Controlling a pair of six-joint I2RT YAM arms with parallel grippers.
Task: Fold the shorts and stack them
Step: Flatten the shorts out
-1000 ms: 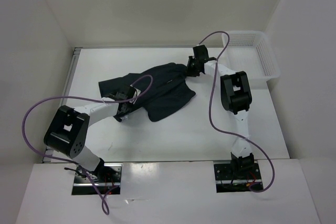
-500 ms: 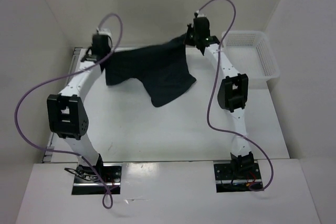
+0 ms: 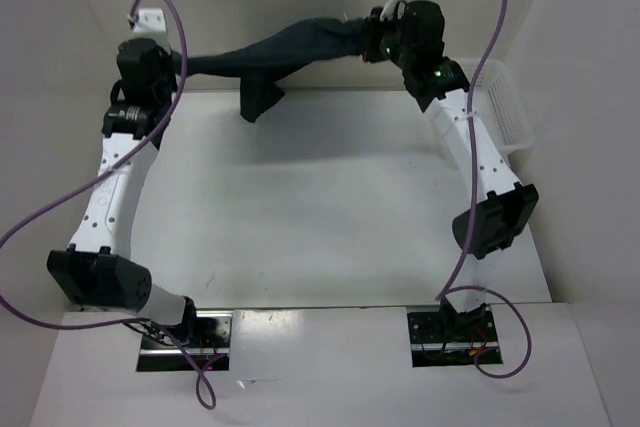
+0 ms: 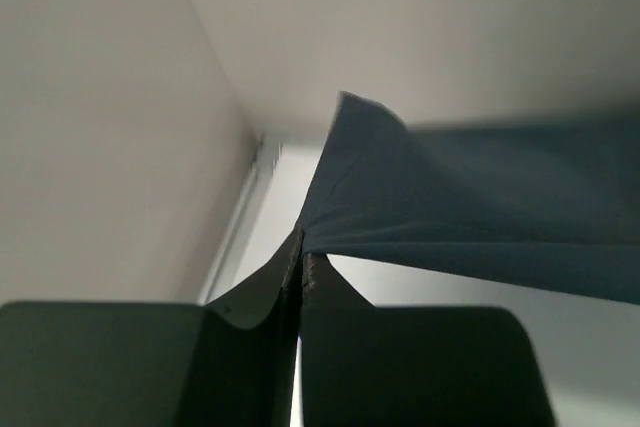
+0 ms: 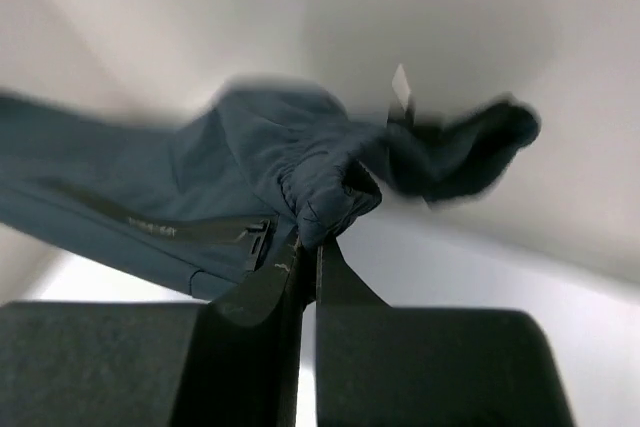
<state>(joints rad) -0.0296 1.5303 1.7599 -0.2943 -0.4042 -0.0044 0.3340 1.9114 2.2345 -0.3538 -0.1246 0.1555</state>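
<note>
The shorts [image 3: 275, 50] hang stretched in the air; my right gripper should next go back and down to the table's bare near part and release the bunched fold.
The black shorts [image 3: 275, 50] hang stretched in the air above the far side of the table, one leg drooping down in the middle. My left gripper [image 3: 180, 59] is raised at the far left and shut on a corner of the shorts [image 4: 440, 212]; its tips [image 4: 303, 255] pinch the cloth edge. High at the far right, my right gripper [image 3: 368, 39] is shut on a bunched fold of the shorts [image 5: 300, 182], with its tips [image 5: 308, 247] closed around it. A small pale label [image 5: 401, 87] sticks out of the bunched cloth.
A white mesh basket [image 3: 510, 112] stands at the far right edge of the white table [image 3: 300, 217], partly behind the right arm. Pale walls enclose the table on three sides. Purple cables loop above both arms.
Both arms have risen and moved apart, lifting the shorts off the table and pulling them taut in the air. The right gripper stayed shut on the fabric during this time.
</note>
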